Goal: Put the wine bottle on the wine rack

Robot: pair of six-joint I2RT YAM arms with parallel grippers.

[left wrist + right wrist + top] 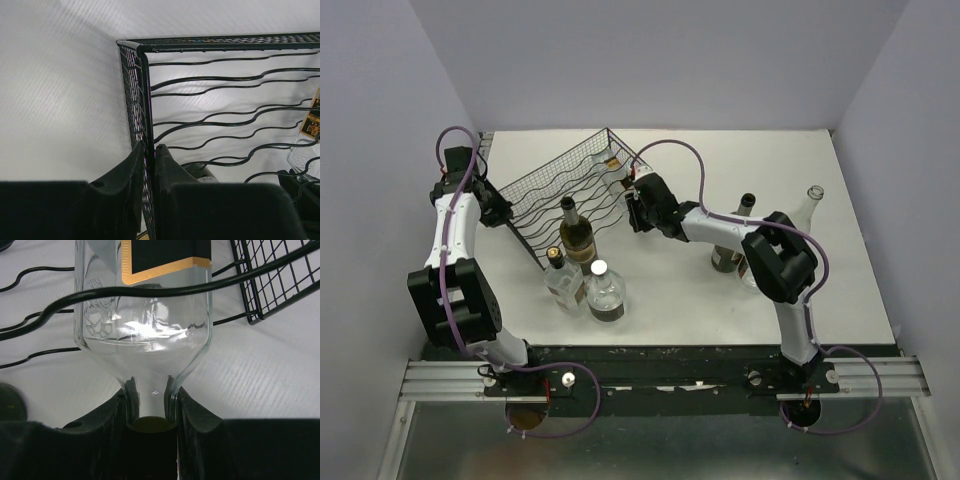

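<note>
My right gripper pushes the bottle outward next, its shoulder toward the wavy rack wire (625, 187) (150, 290), then releases the neck, since shoulder and neck still stick out past that wire.
The black wire wine rack (570, 190) stands at the back left of the table. A clear wine bottle (616, 164) with a black and gold label lies in the rack's right end, its neck pointing toward the front. My right gripper (638, 203) is shut on that neck. In the right wrist view the fingers (131, 392) clamp the glass neck just under the bottle's shoulder (145, 335), and a wavy rack wire (150, 290) crosses in front. My left gripper (149, 147) is shut on the rack's mesh side panel (135, 100), at the rack's left corner (500, 212).
Three bottles stand just in front of the rack: one dark-capped with a pale label (576, 236), a small clear one (563, 280) and a clear one with a silver cap (604, 292). At the right, a dark bottle (732, 250) and a tall clear bottle (810, 205) stand behind my right arm.
</note>
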